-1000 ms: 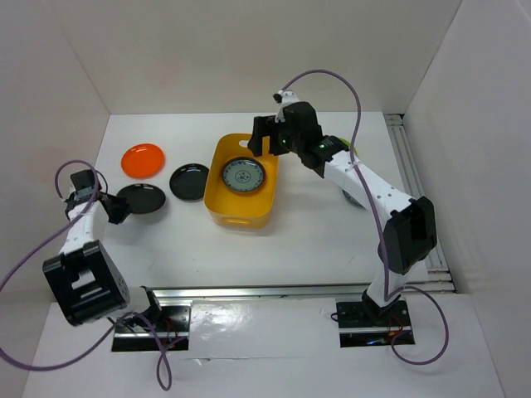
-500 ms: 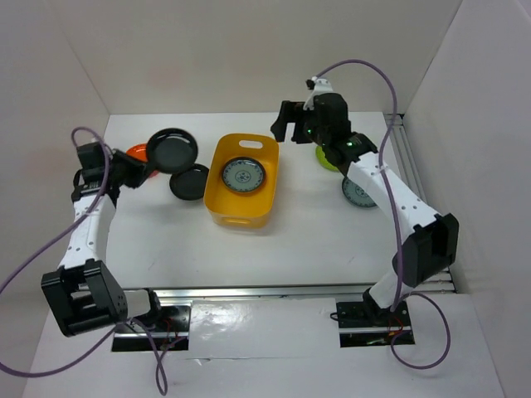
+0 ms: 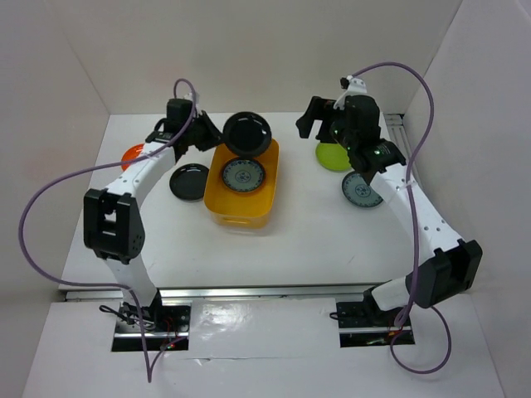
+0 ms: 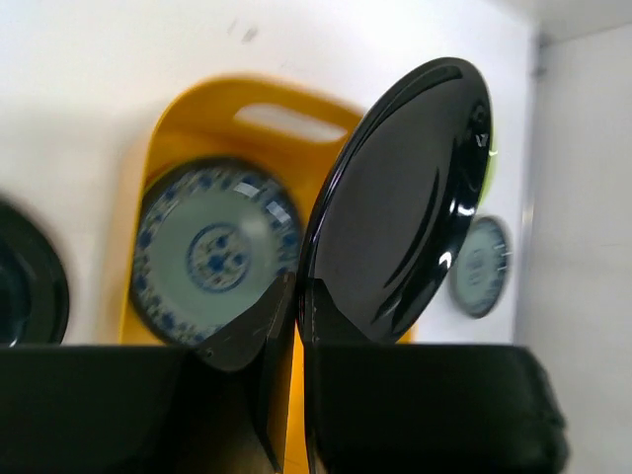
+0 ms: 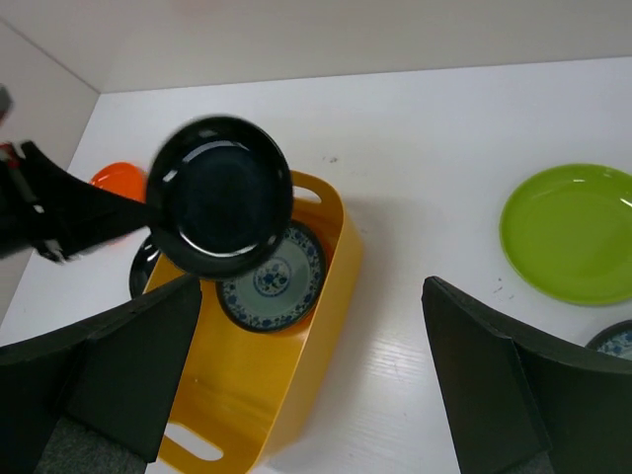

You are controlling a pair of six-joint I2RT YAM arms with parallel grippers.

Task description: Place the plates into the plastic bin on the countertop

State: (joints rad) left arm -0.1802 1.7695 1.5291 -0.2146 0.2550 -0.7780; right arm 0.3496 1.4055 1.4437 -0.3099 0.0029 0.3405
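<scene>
My left gripper lowers the black plate onto the blue-patterned plate [image 3: 243,175] [image 4: 216,253] in the yellow-orange bin next, since the black plate still hangs tilted above the bin.
My left gripper [image 3: 217,135] is shut on the rim of a glossy black plate [image 3: 247,133], which hangs tilted above the far end of the yellow-orange plastic bin [image 3: 217,203]. In the left wrist view the black plate [image 4: 405,207] stands on edge between my fingers [image 4: 252,331]. A blue-patterned plate [image 3: 243,175] lies inside the bin. On the white countertop [image 3: 307,240] rest a second black plate [image 3: 189,182], an orange-red plate [image 3: 130,157], a lime green plate [image 3: 332,157] and another blue-patterned plate [image 3: 361,191]. My right gripper [image 3: 316,124] hangs open and empty right of the bin, near the green plate [image 5: 573,232].
White walls close in the countertop on the left, back and right. A metal rail [image 3: 249,292] runs along the front edge. My right arm [image 3: 406,207] crosses part of the blue-patterned plate on the right. My left arm [image 3: 141,170] passes over the orange-red plate.
My left arm lifted a black plate from the left side and swung it right, over the bin's far end. My right gripper drew back from the bin toward the right, still open.
</scene>
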